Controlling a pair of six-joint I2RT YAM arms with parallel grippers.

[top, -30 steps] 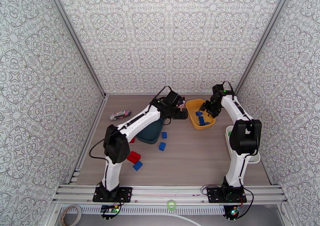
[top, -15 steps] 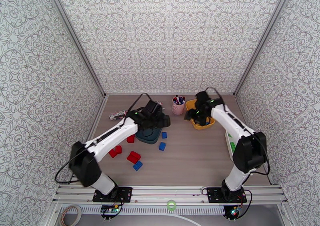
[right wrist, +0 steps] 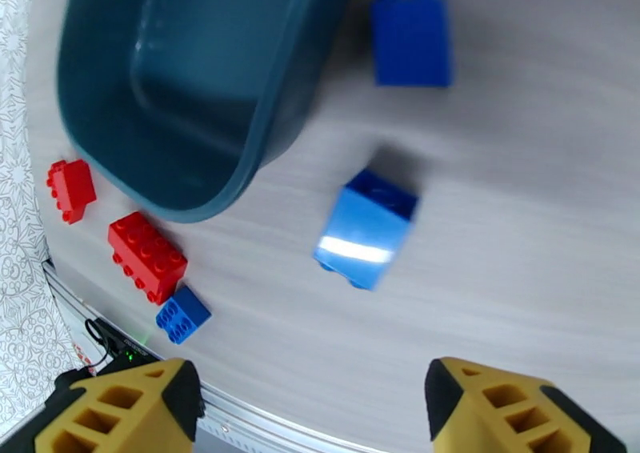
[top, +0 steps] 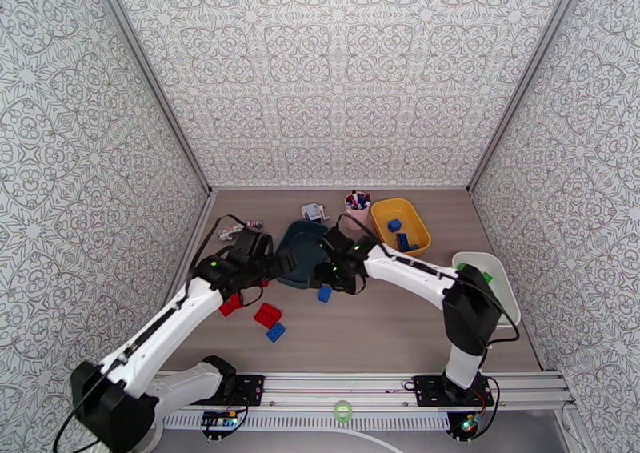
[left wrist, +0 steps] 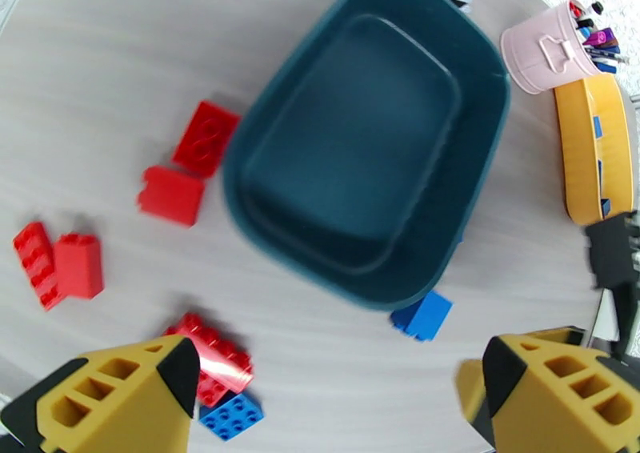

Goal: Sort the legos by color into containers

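Observation:
My right gripper lowers its open fingers to both sides of the nearer blue lego by the teal tray next. That lego lies below with bare table around it.
An empty dark teal tray [top: 306, 242] sits mid-table, its rim [left wrist: 240, 198] close below my left wrist camera. My left gripper [top: 274, 265] hovers at the tray's left edge, open [left wrist: 336, 402] with nothing between the fingers. Red legos [left wrist: 206, 126] [left wrist: 60, 262] [left wrist: 216, 358] lie left of the tray. My right gripper [top: 331, 274] hangs open [right wrist: 312, 406] over two blue legos [right wrist: 366, 226] [right wrist: 410, 38] beside the teal tray [right wrist: 264, 142]. The yellow tray [top: 416, 242] holds blue legos [top: 394, 225]. Green legos [top: 486, 276] lie in the white tray [top: 502, 286].
A pink cup of pens [top: 357, 208] stands between the teal and yellow trays, a small white object [top: 313, 211] behind the teal one. A striped packet [top: 242, 226] lies at the back left. A red brick [top: 267, 314] and a small blue brick [top: 276, 332] lie nearer the front.
The right gripper left the yellow tray and swung forward-left to the blue legos, its jaws widening. The left arm drew back from the tray's far side to its left edge.

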